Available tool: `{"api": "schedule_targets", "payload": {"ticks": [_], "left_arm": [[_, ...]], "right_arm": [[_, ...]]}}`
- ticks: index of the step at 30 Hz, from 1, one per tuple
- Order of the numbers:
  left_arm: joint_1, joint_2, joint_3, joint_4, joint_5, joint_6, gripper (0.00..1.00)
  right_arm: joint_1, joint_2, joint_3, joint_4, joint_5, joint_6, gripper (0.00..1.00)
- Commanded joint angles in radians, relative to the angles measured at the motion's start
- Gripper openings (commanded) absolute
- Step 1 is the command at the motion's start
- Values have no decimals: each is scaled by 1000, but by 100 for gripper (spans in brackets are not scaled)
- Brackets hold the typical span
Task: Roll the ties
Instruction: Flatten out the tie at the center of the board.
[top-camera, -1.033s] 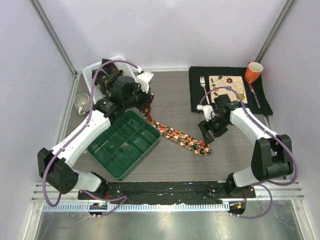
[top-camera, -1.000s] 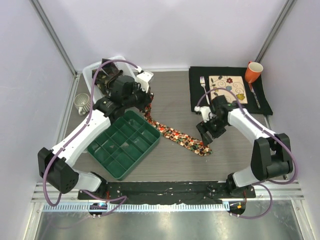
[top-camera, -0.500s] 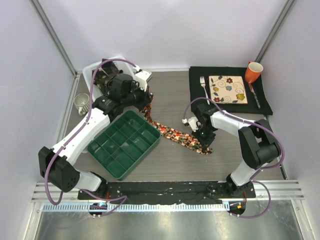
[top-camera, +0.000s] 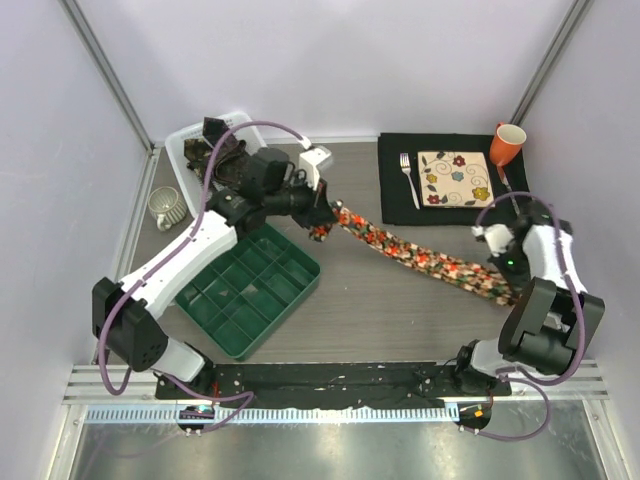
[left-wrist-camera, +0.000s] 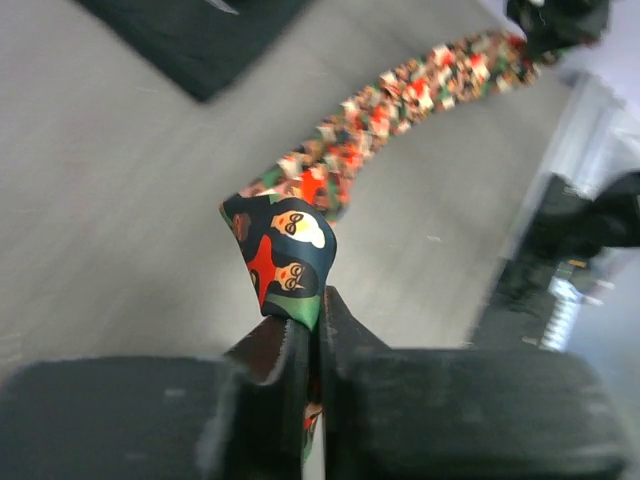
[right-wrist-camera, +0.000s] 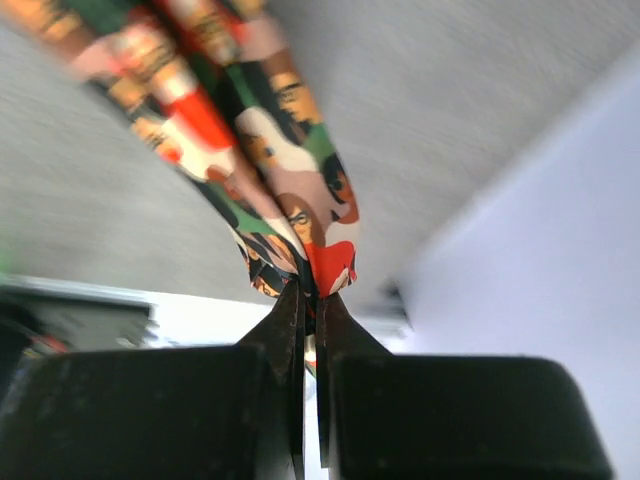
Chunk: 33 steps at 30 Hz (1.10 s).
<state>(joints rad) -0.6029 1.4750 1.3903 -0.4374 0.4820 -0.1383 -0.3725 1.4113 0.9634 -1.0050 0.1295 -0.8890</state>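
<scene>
My right gripper should carry the tie's end toward the side (top-camera: 612, 268) (right-wrist-camera: 540, 280) and let go of it, because that side is to the gripper's right in the top view.
The red-orange tie (top-camera: 420, 258) printed with cartoon faces stretches in a slightly sagging line across the middle of the table, held at both ends. My left gripper (top-camera: 322, 222) is shut on its left end, and the left wrist view shows the folded tip (left-wrist-camera: 288, 255) sticking out past the pinched jaws of that gripper (left-wrist-camera: 315, 305). At the far right my right gripper (top-camera: 512, 285) is shut on the other end; in the right wrist view the fabric (right-wrist-camera: 270, 170) bunches just above the closed jaws of the right gripper (right-wrist-camera: 310, 300). Dark ties (top-camera: 222, 152) lie in the white bin.
A green compartment tray (top-camera: 250, 285) sits below the left arm, and a white bin (top-camera: 190, 140) and a grey mug (top-camera: 168, 208) stand at the back left. Back right, a black placemat (top-camera: 395, 200) carries a floral plate (top-camera: 455, 178), a fork (top-camera: 407, 172) and an orange cup (top-camera: 507, 143).
My right gripper shut on the tie's wide end and drew it to the right edge. My left gripper moved right with the other end, so the tie now spans the table.
</scene>
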Motion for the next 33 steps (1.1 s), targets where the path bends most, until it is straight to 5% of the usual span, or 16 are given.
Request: {"api": "schedule_targets", "payload": {"ticks": [1,6,9,17,27,33], "left_arm": [[-40,31,-60,52,119,-136,18],[-41,21,-109,-9,61,-42,63],[-41,15,-82,-83,38,84,73],[-92,71,-12,-142,67,426,76],[-351,283,75,-195,21,908,80],[-454,439,119,-169,-79,1039,78]], "right_arm": [[-243,-2,86,-95,56,-348,1],[-394,61,176,-96,65,-473,1],[-425,101,208,-83,67,-495,1],[-428,147,219,-30,79,-495,1],[-434,147,227,-24,90,-502,1],[-434,132,227,-41,79,-495,1]]}}
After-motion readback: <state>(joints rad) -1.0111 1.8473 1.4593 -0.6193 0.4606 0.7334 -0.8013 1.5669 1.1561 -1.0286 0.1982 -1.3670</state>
